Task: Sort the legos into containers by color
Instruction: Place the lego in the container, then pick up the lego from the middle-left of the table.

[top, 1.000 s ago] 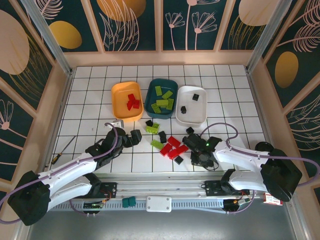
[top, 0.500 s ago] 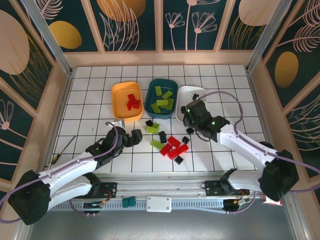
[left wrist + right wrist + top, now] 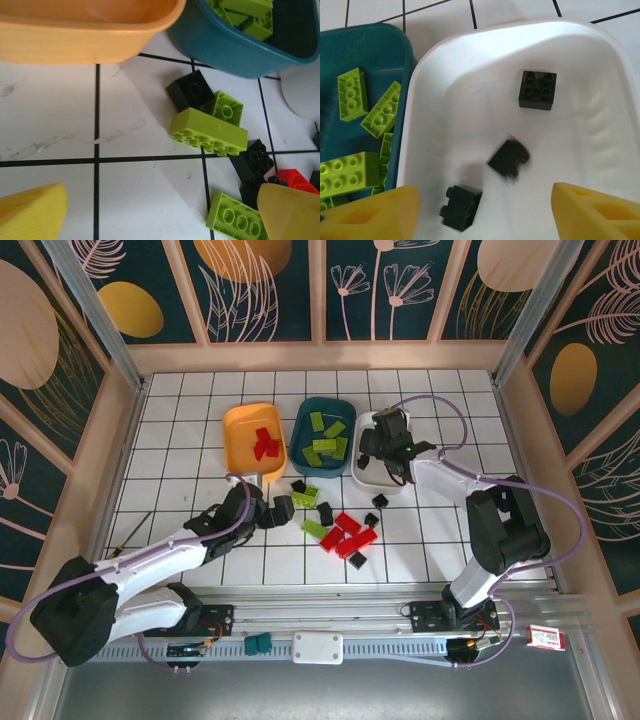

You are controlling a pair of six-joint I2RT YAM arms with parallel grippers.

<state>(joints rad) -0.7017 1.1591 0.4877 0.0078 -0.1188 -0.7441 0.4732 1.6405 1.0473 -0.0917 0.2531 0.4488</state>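
My left gripper crosses past the lime bricks next. It then descends onto the nearer black brick point(image 3: 327, 521) point(image 3: 249, 195) beside the red legos, as only bare tile lies between its fingers.
The orange tub point(image 3: 236, 440) holds red legos and the dark teal tub point(image 3: 322, 404) holds lime ones. My right gripper point(image 3: 372, 452) hangs over the white tub point(image 3: 380, 483). In the right wrist view it point(image 3: 485, 215) is open, and a blurred black brick point(image 3: 509, 157) lies below it in the white tub point(image 3: 580, 130), near two other black bricks point(image 3: 537, 90) point(image 3: 461, 207). My left gripper point(image 3: 282, 509) sits low beside the loose pile of lime point(image 3: 305, 495), red point(image 3: 345, 535) and black point(image 3: 357, 560) legos. It point(image 3: 160, 220) is open over bare tile, with a lime brick point(image 3: 235, 217) by its right finger.
A screwdriver point(image 3: 130, 538) lies at the left of the table. On the front rail are two teal blocks point(image 3: 258, 643), a white box point(image 3: 318, 647) and a red-and-white tag point(image 3: 545, 638).
My right gripper went from the loose pile to above the white tub and opened, letting a black brick drop into it. My left gripper edged right, toward the pile.
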